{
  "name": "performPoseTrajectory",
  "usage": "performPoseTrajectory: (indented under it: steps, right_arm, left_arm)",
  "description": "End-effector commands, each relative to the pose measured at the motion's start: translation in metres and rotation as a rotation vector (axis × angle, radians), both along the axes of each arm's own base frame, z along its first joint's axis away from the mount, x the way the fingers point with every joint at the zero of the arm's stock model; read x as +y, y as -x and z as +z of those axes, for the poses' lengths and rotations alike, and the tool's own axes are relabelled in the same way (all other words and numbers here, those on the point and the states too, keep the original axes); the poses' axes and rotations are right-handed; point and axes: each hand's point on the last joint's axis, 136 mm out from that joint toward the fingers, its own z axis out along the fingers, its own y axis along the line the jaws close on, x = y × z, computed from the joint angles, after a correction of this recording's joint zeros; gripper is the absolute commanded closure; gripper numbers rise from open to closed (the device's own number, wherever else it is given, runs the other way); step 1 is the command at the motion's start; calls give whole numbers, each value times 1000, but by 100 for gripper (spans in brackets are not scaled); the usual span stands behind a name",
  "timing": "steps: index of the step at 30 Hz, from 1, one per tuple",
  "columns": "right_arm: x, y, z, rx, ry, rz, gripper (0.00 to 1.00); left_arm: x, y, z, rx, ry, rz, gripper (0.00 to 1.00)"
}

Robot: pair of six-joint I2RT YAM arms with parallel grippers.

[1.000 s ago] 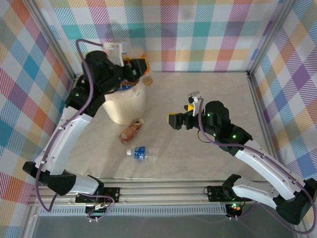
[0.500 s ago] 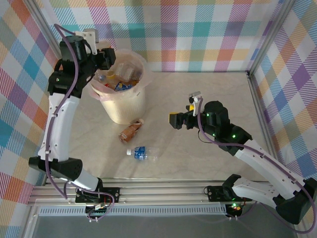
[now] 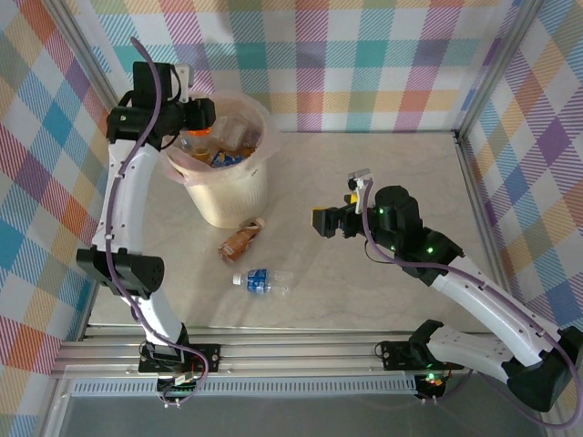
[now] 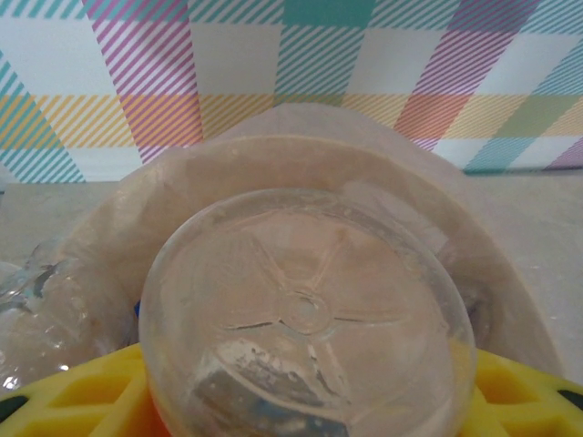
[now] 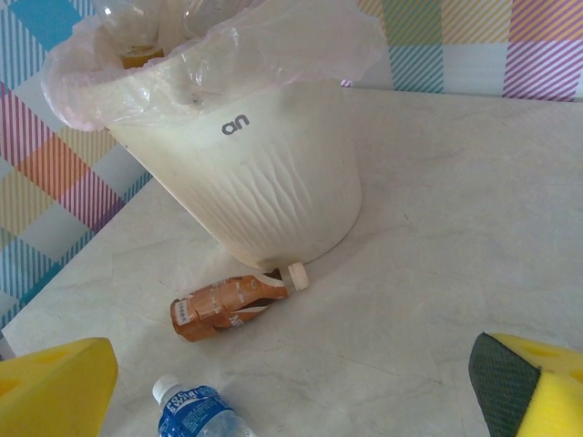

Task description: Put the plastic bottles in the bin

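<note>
My left gripper needs to move slightly farther over the cream bin's opening, then release the clear plastic bottle hanging in its bag-draped rim.
My left gripper (image 3: 199,116) hangs over the far-left rim of the cream bin (image 3: 230,196) and is shut on a clear plastic bottle (image 4: 305,309). The bottle's round base faces the left wrist camera, with the yellow fingers (image 4: 82,396) on either side of it. Several crushed bottles (image 3: 232,138) lie inside the bin's bag. On the table by the bin's foot lies a brown-labelled bottle (image 3: 240,240) (image 5: 232,305). A blue-labelled bottle (image 3: 261,280) (image 5: 196,414) lies nearer the front. My right gripper (image 3: 332,219) (image 5: 291,391) hovers open to the right of both, holding nothing.
The translucent bag (image 5: 273,41) is draped over the bin's rim. Plaid walls with aluminium posts (image 3: 469,173) enclose the table on three sides. Pale tabletop (image 3: 383,164) stretches to the right of the bin.
The left arm swung with its bottle from the bin's far-right side across to its left rim and has come down lower. The right arm and the two bottles on the table have not moved.
</note>
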Motion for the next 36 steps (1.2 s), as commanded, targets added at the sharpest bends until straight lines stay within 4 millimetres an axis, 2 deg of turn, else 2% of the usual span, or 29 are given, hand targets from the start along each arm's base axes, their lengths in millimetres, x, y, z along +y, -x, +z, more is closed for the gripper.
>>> performPoseTrajectory:
  steps: [1,8,12,15,21,24,29,31,34,36]
  right_arm:
    - [0,-1,-1,3,1,-14,0]
    - [-5,-2,-1,-1,7,-37,0]
    - [-5,-3,-2,2,8,-40,0]
    - [-4,-3,-2,5,6,-35,0]
    - [-1,-4,-4,10,5,-31,0]
    - [0,-4,-5,15,6,-28,0]
    - [3,-5,-8,28,5,-18,0]
    - [5,-6,-10,32,4,-14,0]
    - [7,-7,-11,38,4,-10,0]
    - [8,-7,-13,42,6,-6,0]
  left_arm:
    - [4,-2,-11,51,-11,-13,50]
    - [9,-18,-32,111,-32,10,45]
    - [12,-26,-39,120,-45,26,33]
    - [11,-29,-34,105,-37,23,23]
    - [8,-30,-14,50,-6,21,18]
    - [8,-29,-2,17,12,26,19]
    - [-2,-23,16,-26,71,-1,29]
    - [-5,-19,21,-35,81,-12,37]
    - [-7,-15,23,-42,81,-14,44]
    - [-2,-13,22,-44,67,12,45]
